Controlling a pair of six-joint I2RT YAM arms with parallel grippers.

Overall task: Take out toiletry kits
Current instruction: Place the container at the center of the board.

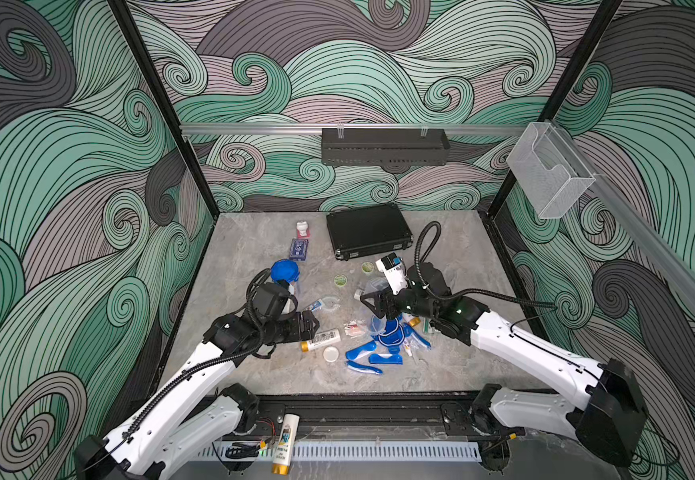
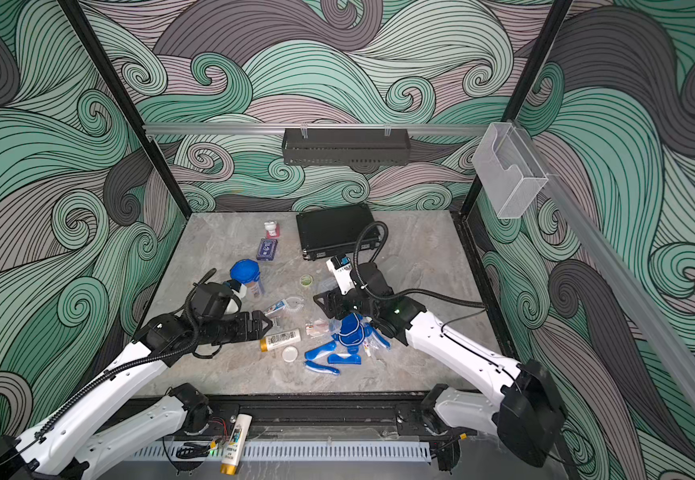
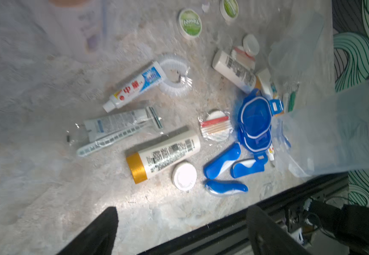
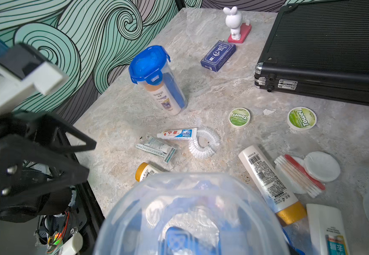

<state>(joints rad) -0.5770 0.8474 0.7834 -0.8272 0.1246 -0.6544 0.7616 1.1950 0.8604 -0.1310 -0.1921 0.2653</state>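
My right gripper moves outward and down next and releases the tumbler on the tabletop by the green towel discs, since that bare patch lies outward and below it.
One toiletry kit, a clear tumbler with a blue lid (image 1: 285,272) (image 4: 157,81), stands upright and closed at the table's left. Loose contents lie mid-table: toothpaste (image 3: 135,86), a bagged razor (image 3: 117,130), a gold-capped bottle (image 3: 163,154), blue toothbrush cases (image 3: 222,161) and blue lids (image 3: 256,117). My left gripper (image 1: 312,324) (image 3: 181,229) hovers open and empty beside the gold-capped bottle. Over the blue lids, my right gripper (image 1: 374,309) (image 4: 190,220) is shut on an empty lidless clear tumbler (image 4: 190,209). That tumbler hides the right fingertips.
A black briefcase (image 1: 368,230) lies shut at the back, with a dark-blue card box (image 1: 298,249) and a white rabbit figure (image 1: 302,228) to its left. Two green towel discs (image 4: 239,118) and swab packs (image 4: 300,174) lie among the items. A bottle (image 1: 285,442) rests on the front rail.
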